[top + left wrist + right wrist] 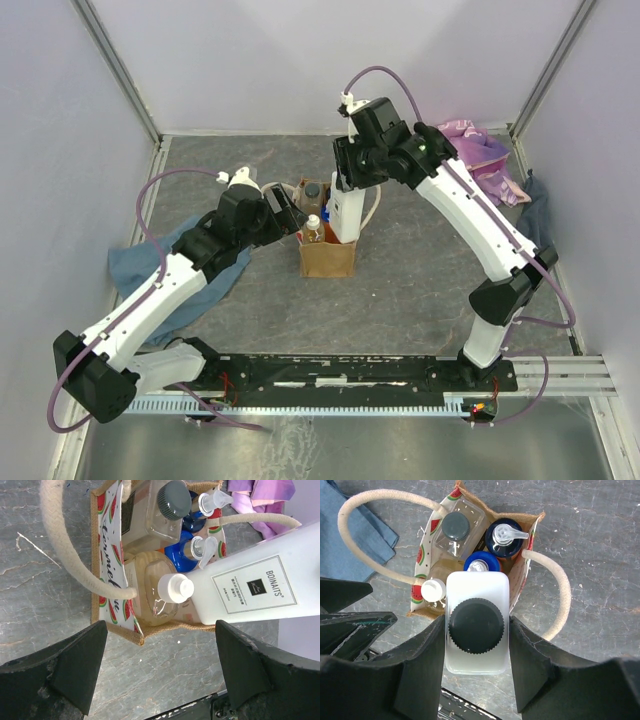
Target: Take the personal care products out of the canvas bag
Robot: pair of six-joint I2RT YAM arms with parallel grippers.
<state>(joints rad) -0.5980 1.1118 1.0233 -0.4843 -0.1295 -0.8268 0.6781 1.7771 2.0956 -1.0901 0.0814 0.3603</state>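
My right gripper moves away from the bag and down to release the bottle next. Bare tabletop lies below and to its right in the top view.
The canvas bag point(327, 260) stands mid-table, tan with cream handles and a watermelon-print lining point(112, 575). My right gripper point(476, 630) is shut on a white bottle point(477, 592) with a black cap. It holds the bottle upright over the bag's near right corner, the base at the bag's mouth point(347, 215). Inside the bag are a grey-capped clear bottle point(455, 527), two blue pump bottles point(505, 537) and a white-capped clear bottle point(433, 590). My left gripper point(160, 672) is open and empty, just left of the bag point(290, 210).
A blue cloth point(190, 270) lies left of the bag under my left arm. A purple-pink cloth point(480, 150) lies at the back right, with a dark cloth point(540, 215) beside it. Walls close in the table on three sides.
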